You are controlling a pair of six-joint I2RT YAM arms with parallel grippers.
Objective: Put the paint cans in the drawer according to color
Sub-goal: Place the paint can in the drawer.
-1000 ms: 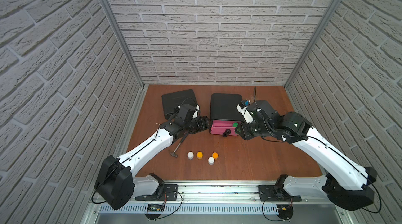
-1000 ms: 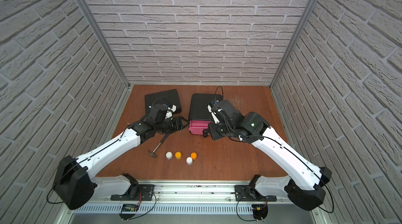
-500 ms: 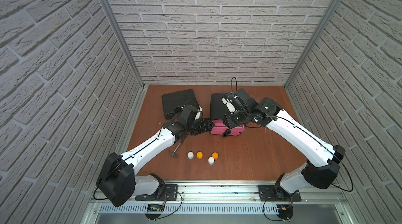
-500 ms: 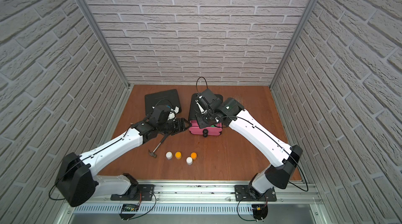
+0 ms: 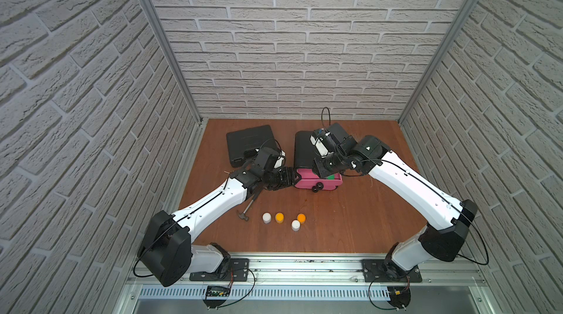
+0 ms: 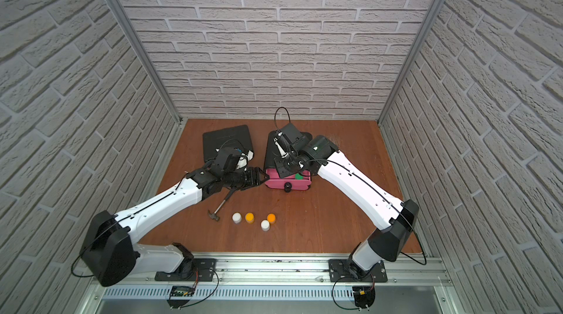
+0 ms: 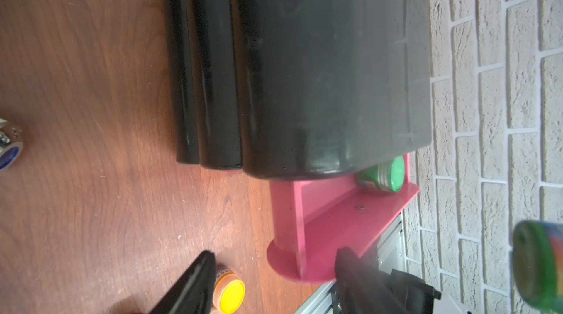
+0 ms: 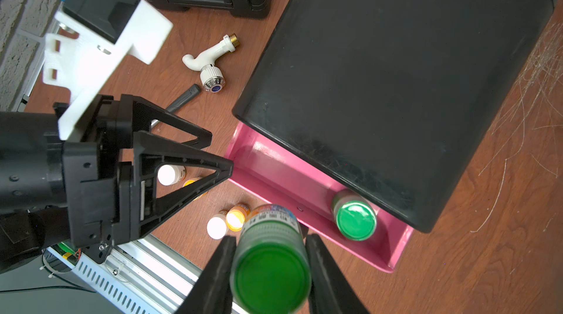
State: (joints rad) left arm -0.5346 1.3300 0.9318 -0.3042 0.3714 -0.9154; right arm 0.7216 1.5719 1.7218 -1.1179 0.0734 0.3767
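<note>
The right gripper next needs to go down to the bare pink bottom of the drawer beside the standing green can and let go of the second can, since the drawer's bottom is below the gripper.
The drawer is a black chest whose top pink drawer is pulled out. One green paint can stands in its right end. My right gripper hangs just above the open drawer's front, shut on a second green paint can. My left gripper is open at the pink front's left corner, one finger over the front panel. Two white cans and two orange cans stand on the table in front.
A flat black tool case lies left of the chest. A small hammer lies partly under my left arm. A white tap fitting lies between case and chest. A metal rail runs along the table's front edge.
My right arm has swung left from beside the chest to over the open drawer, carrying the green can. My left gripper has moved right to the drawer's left corner and narrowed a little.
</note>
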